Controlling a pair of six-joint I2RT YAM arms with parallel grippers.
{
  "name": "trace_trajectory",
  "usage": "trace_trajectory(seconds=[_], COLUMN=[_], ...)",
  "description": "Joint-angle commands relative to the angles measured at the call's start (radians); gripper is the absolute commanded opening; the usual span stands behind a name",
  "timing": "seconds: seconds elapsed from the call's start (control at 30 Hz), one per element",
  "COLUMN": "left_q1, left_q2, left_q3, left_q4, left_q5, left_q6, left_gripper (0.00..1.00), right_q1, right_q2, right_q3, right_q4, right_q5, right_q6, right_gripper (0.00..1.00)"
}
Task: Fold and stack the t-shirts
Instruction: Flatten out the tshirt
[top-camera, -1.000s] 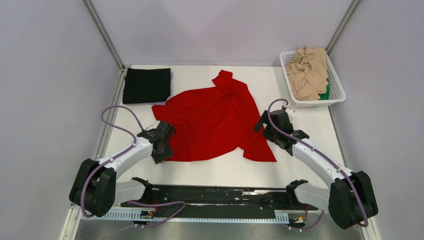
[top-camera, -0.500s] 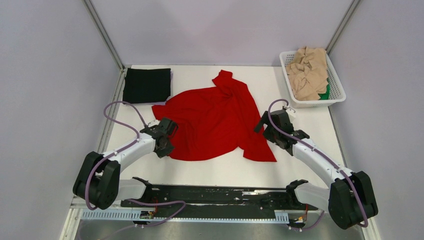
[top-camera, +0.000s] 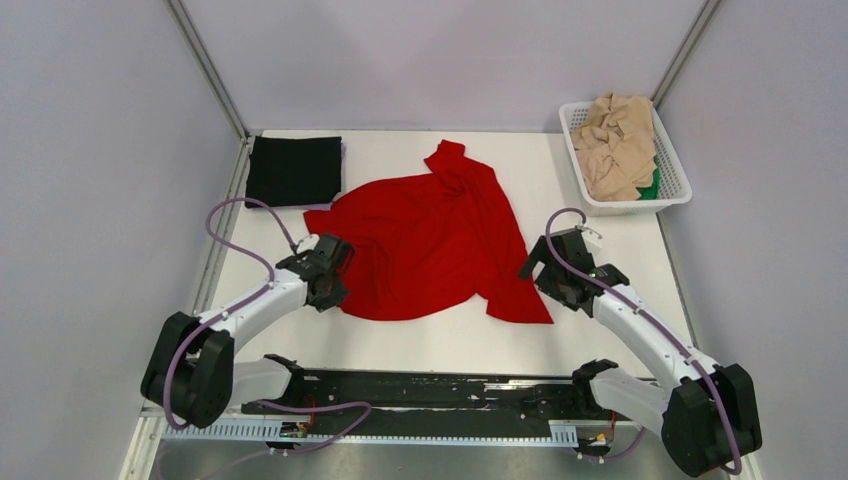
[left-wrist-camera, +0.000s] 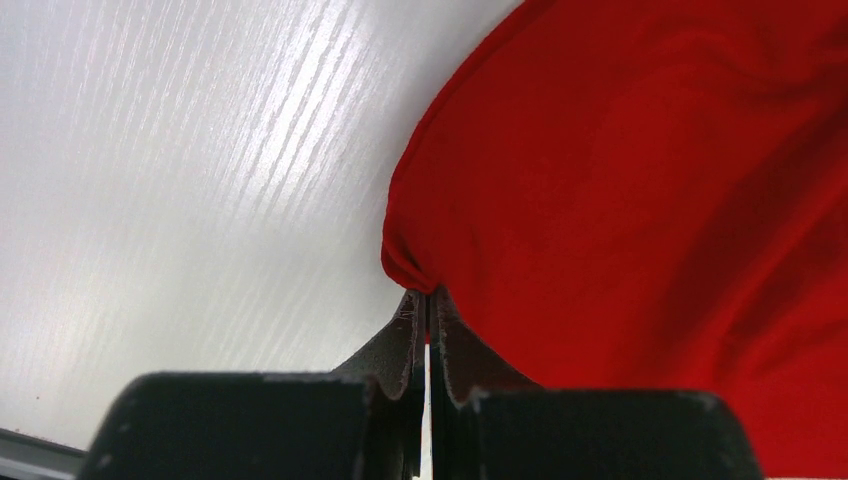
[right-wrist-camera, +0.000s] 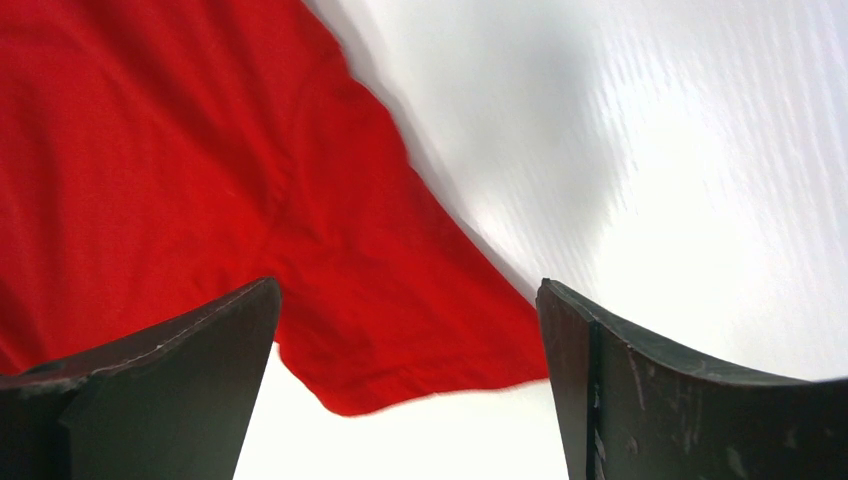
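I should next lower my right gripper and draw it back onto the red t-shirt's pointed near corner (top-camera: 542, 317) (right-wrist-camera: 518, 361), because my left gripper already pinches the other end of the hem.
A bright red t-shirt (top-camera: 430, 245) lies spread and rumpled in the middle of the table. My left gripper (top-camera: 337, 287) is shut on its near left hem; in the left wrist view the red cloth (left-wrist-camera: 620, 200) bunches at my pinched fingertips (left-wrist-camera: 428, 296). My right gripper (top-camera: 548, 283) stands open over the shirt's near right corner (right-wrist-camera: 420, 340), which lies flat between the spread fingers (right-wrist-camera: 600, 350). A folded black t-shirt (top-camera: 293, 170) rests at the back left. Beige t-shirts (top-camera: 617, 143) and a green one (top-camera: 652, 184) fill the basket.
The white lattice basket (top-camera: 672, 195) stands at the back right against the wall. Grey walls close in the table on three sides. A black rail (top-camera: 430, 390) with the arm bases runs along the near edge.
My left gripper slid onto the red shirt's near left hem and closed on it. My right gripper shifted nearer and slightly right, toward the shirt's near right corner, staying open.
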Motion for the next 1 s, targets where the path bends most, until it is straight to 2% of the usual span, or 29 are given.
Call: trace_trajectory(seconds=[0.0,0.27,0.5,0.73,0.8,0.97], left_q1=[-0.001,-0.001,-0.001,0.000,-0.001,-0.001], left_q2=[-0.115,-0.197,-0.216,-0.225,-0.230,-0.250], left_q3=[-0.013,-0.033,-0.055,-0.048,-0.045,-0.027], left_q4=[0.023,0.019,0.030,0.016,0.012,-0.019], left_q5=[-0.010,-0.040,-0.046,-0.054,-0.059,-0.073], left_q6=[0.036,0.053,0.048,0.051,0.050,0.047], left_gripper=[0.00,0.00,0.00,0.00,0.00,0.00], right_q1=[-0.004,-0.003,-0.004,-0.003,0.000,0.023], right_q2=[-0.026,0.094,0.159,0.206,0.223,0.212], right_q3=[-0.007,-0.013,-0.039,-0.046,-0.043,0.001], right_q4=[-0.138,-0.129,-0.095,-0.018,0.007,0.028], right_q5=[-0.010,-0.008,0.000,-0.025,-0.049,-0.075], right_q6=[0.050,0.066,0.067,0.054,0.045,0.040], right_gripper=[0.93,0.62,0.59,0.49,0.39,0.06])
